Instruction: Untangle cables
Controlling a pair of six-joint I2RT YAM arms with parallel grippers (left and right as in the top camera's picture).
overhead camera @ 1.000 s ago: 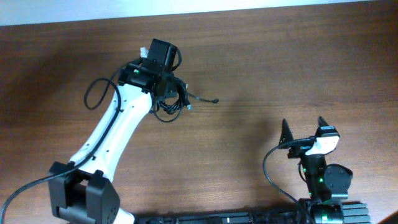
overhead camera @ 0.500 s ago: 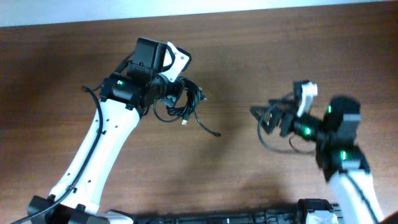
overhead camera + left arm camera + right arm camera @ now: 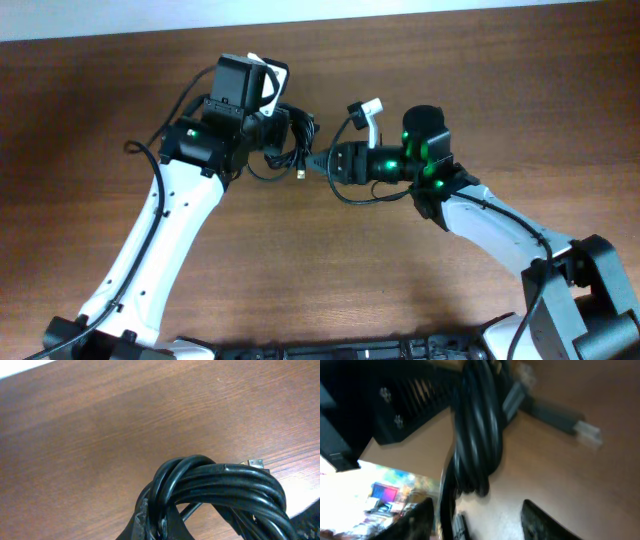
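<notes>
My left gripper should next let go of the bundle of cable and move away from the right gripper once the right gripper has closed on it, because the right gripper's fingers are already at the bundle to take it over.
The cables (image 3: 288, 150) are a bunch of thin black cords hanging from my left gripper (image 3: 272, 132), which is shut on them above the table. In the left wrist view the coiled cords (image 3: 220, 485) fill the lower part, pinched between the fingers (image 3: 160, 520), with a small metal plug end (image 3: 257, 464) at the right. My right gripper (image 3: 318, 161) is open and reaches in from the right, right beside the bunch. In the right wrist view its fingers (image 3: 480, 517) straddle the hanging loop (image 3: 477, 435); a grey plug (image 3: 555, 415) sticks out to the right.
The brown wooden table (image 3: 420, 300) spreads all round. A pale wall edge (image 3: 100, 20) runs along the far side. Thicker black wires (image 3: 140, 155) run along each arm, and the right arm's own wire loops under the right wrist (image 3: 360, 195).
My right arm has swung left across the table and now has its open fingers at the bunch. My left gripper holds the cables and has shifted slightly; the loose end no longer trails right.
</notes>
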